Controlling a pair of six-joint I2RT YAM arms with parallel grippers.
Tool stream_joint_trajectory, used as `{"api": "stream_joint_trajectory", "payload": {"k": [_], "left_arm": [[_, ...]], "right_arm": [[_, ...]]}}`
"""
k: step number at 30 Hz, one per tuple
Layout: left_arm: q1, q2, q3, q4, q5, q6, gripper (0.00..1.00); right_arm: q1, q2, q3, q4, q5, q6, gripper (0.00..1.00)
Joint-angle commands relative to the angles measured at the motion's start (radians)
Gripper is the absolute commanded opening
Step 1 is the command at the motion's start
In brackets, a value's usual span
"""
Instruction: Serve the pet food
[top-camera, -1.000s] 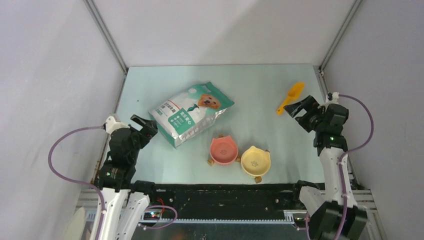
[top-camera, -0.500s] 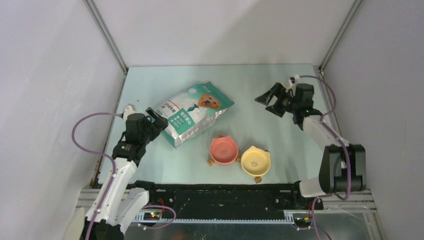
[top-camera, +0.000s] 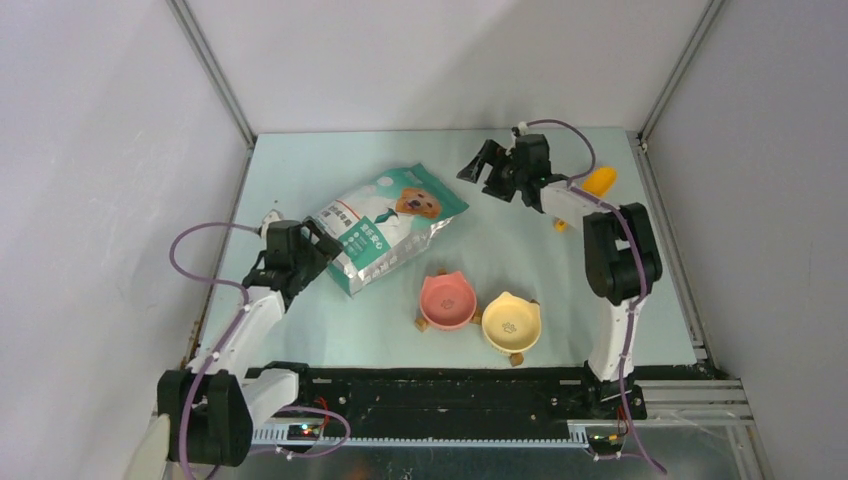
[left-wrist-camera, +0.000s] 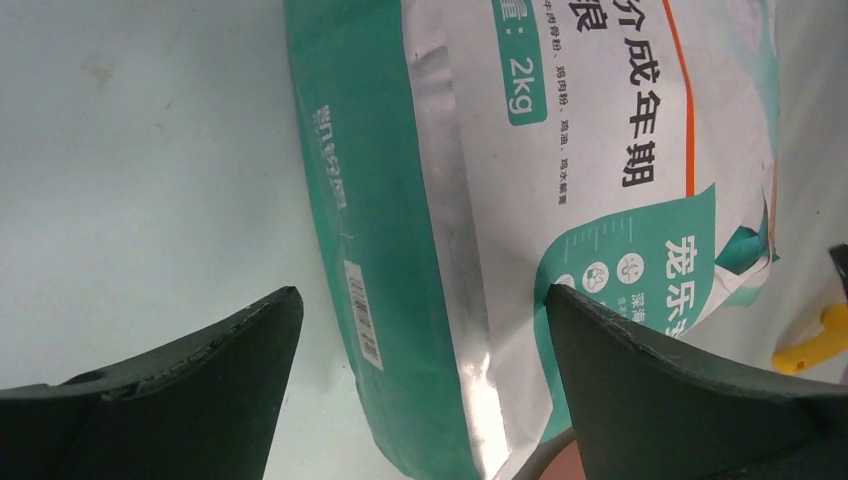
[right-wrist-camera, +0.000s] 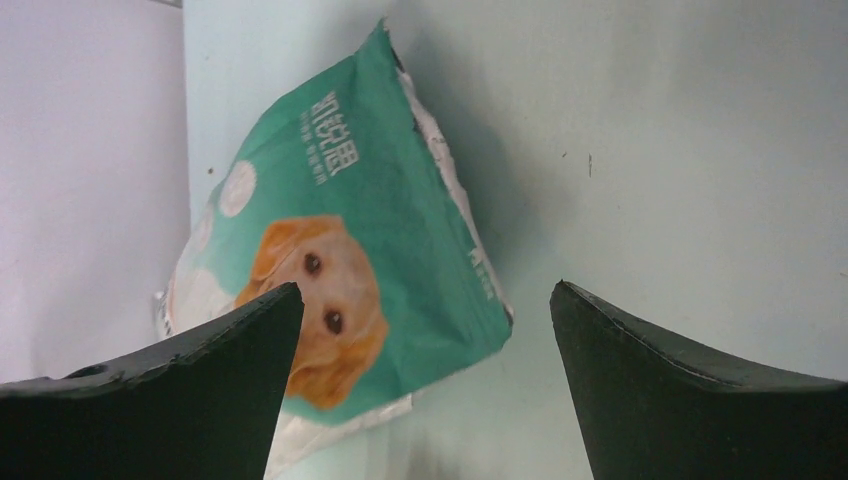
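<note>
The right gripper lowers and shifts to the left in the top view onto the bag's top edge (top-camera: 457, 198) (right-wrist-camera: 480, 262) next, since that edge lies beyond the open fingers.
The green-white foil bag (top-camera: 385, 225) with a golden dog lies flat on the table; the kibble itself is hidden inside. My left gripper (top-camera: 322, 243) is open at the bag's lower left end, which shows between its fingers in the left wrist view (left-wrist-camera: 440, 250). My right gripper (top-camera: 478, 166) is open and empty, a short way right of the bag's top end, which shows in the right wrist view (right-wrist-camera: 350, 250). The pink bowl (top-camera: 447, 299) and yellow bowl (top-camera: 511, 322) stand near the front, both without food.
The orange scoop (top-camera: 596, 184) lies at the back right, partly behind my right arm; its tip shows in the left wrist view (left-wrist-camera: 812, 345). Grey walls close in the table on three sides.
My right gripper has swung from the scoop at the right edge leftward to near the bag's top. My left gripper has moved right and forward up to the bag's lower end.
</note>
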Motion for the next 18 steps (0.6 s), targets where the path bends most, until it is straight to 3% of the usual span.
{"api": "stream_joint_trajectory", "payload": {"k": [1, 6, 13, 17, 18], "left_arm": [[0.019, 0.060, -0.013, 0.100, 0.095, -0.011, 0.99], [0.025, 0.099, -0.013, 0.116, 0.121, -0.007, 0.99], [0.026, 0.099, -0.020, 0.126, 0.109, -0.002, 0.95], [0.026, 0.113, -0.019, 0.126, 0.108, -0.001, 0.92], [0.027, 0.116, -0.019, 0.126, 0.110, 0.000, 0.91]], "right_arm": [[0.047, 0.103, 0.117, -0.039, 0.067, 0.025, 0.99], [0.098, 0.223, 0.256, -0.158, 0.108, 0.022, 1.00], [0.127, 0.286, 0.303, -0.194, 0.090, 0.064, 0.95], [0.123, 0.303, 0.269, -0.143, -0.003, 0.115, 0.83], [0.121, 0.311, 0.262, -0.127, -0.054, 0.136, 0.73]]}}
